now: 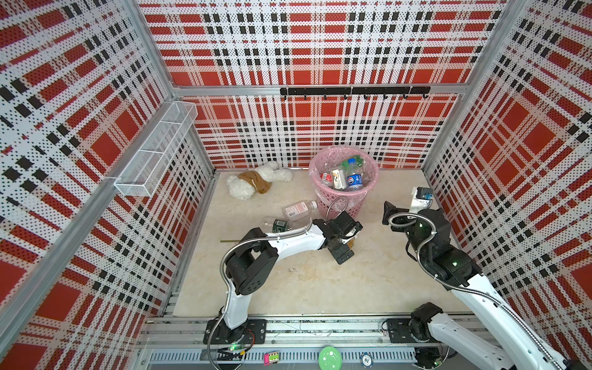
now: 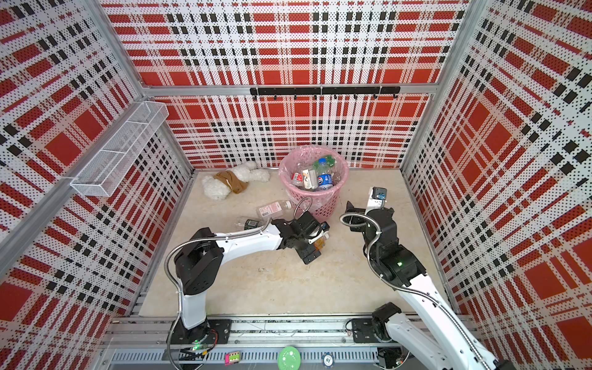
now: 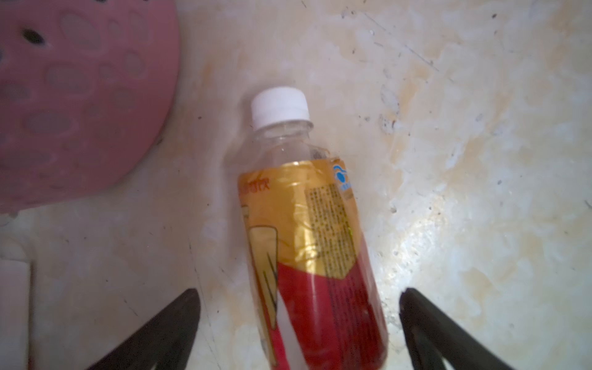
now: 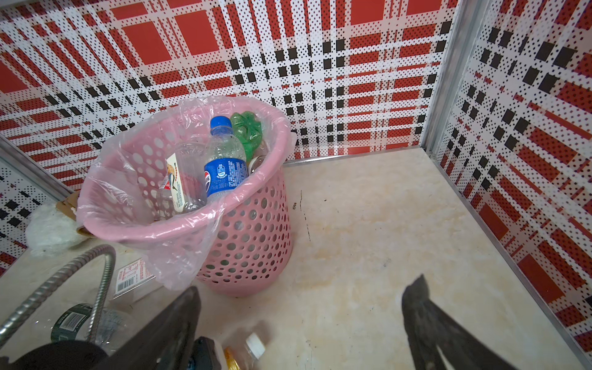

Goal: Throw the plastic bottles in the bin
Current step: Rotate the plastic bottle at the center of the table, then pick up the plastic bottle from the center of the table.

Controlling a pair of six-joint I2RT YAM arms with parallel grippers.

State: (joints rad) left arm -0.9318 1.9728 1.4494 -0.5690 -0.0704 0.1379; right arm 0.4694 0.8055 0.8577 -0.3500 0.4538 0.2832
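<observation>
The left gripper lowers around the gold and red label next and closes its fingers on the bottle, since that lies directly below the gripper.
The pink bin [image 1: 342, 195] with a clear liner stands near the back wall and holds several plastic bottles [image 4: 224, 163]. A clear bottle with a white cap and gold and red label [image 3: 304, 240] lies on the floor just in front of the bin. My left gripper [image 3: 299, 293] is open right above it, one finger on each side and neither touching. Left of the bin lie a clear bottle with a pink label [image 1: 299, 209] and one with a dark green label [image 1: 277, 224]. My right gripper [image 4: 302, 288] hangs open and empty above bare floor to the right of the bin.
A white plush toy with brown cloth [image 1: 256, 181] lies at the back left. A white wire shelf [image 1: 157, 150] hangs on the left wall and a black hook rail [image 1: 354, 91] on the back wall. A thin stick [image 1: 229, 241] lies beside the left arm.
</observation>
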